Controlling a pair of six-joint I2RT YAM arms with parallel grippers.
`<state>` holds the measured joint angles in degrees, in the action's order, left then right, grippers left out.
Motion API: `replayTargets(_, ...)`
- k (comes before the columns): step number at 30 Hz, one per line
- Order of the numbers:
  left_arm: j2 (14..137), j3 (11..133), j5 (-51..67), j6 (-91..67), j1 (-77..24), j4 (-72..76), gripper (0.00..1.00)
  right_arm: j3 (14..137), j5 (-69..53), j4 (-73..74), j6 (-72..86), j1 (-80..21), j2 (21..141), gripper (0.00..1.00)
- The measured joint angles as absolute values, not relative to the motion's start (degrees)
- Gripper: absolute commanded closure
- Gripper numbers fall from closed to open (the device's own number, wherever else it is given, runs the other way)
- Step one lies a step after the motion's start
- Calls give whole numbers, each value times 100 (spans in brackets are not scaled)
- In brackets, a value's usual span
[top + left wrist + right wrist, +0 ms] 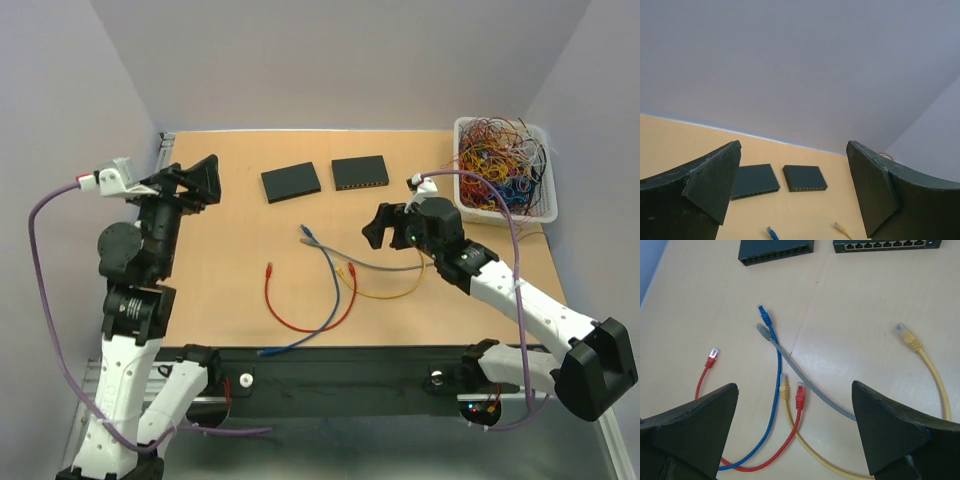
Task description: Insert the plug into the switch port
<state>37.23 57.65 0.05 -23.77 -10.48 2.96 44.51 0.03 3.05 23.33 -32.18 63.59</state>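
I should next move my right gripper across to its left in the top view and lower it onto the blue plug (308, 232) (765, 316) below it, as the plug's tip faces the switches.
Two black switches lie at the back of the table, one on the left (291, 182) and one on the right (360, 172) with its ports facing me. Red (300, 318), blue (328, 280), grey (375, 265) and yellow (385, 294) cables lie loose in the middle. My right gripper (390, 226) is open and empty above the cables; in the right wrist view (794, 386) a yellow plug (784, 388) and a red plug (800, 393) lie between its fingers, below them. My left gripper (200, 180) is open, empty and raised at the left, looking towards the switches (805, 178).
A white bin (500, 121) full of tangled cables stands at the back right. A blue plug (764, 315) and a grey plug (762, 331) lie side by side nearer the switches. A second red plug (712, 358) lies to the left, a second yellow plug (906, 335) to the right.
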Motion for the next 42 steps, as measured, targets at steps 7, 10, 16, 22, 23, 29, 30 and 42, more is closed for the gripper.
replayTargets(7,4265,5054,-1031,-2305,-1048,180,1,4609,344,128,2121,-3234,6508,0)
replayTargets(10,4119,4364,-1208,-2338,-1048,250,1,4606,493,-113,2206,-3234,6519,0)
replayTargets(16,3940,3964,-1212,-2215,-1048,311,2,4698,276,-622,2224,-3232,6963,0)
replayTargets(22,4792,4742,-1380,-2119,-1046,-93,3,5207,-242,-521,2049,-3291,8184,2)
replayTargets(23,4965,4814,-1398,-2097,-1044,-226,3,5319,-290,-482,2010,-3332,8385,3)
replayTargets(29,5511,4995,-1365,-1935,-1041,-847,12,5951,-104,-150,1664,-4047,9393,11)
replayTargets(30,5548,5002,-1365,-1929,-1041,-897,12,6047,-78,-117,1621,-4163,9511,13)
replayTargets(42,5426,5002,-1376,-1883,-1039,-1059,18,7054,266,-16,1452,-4248,10667,29)
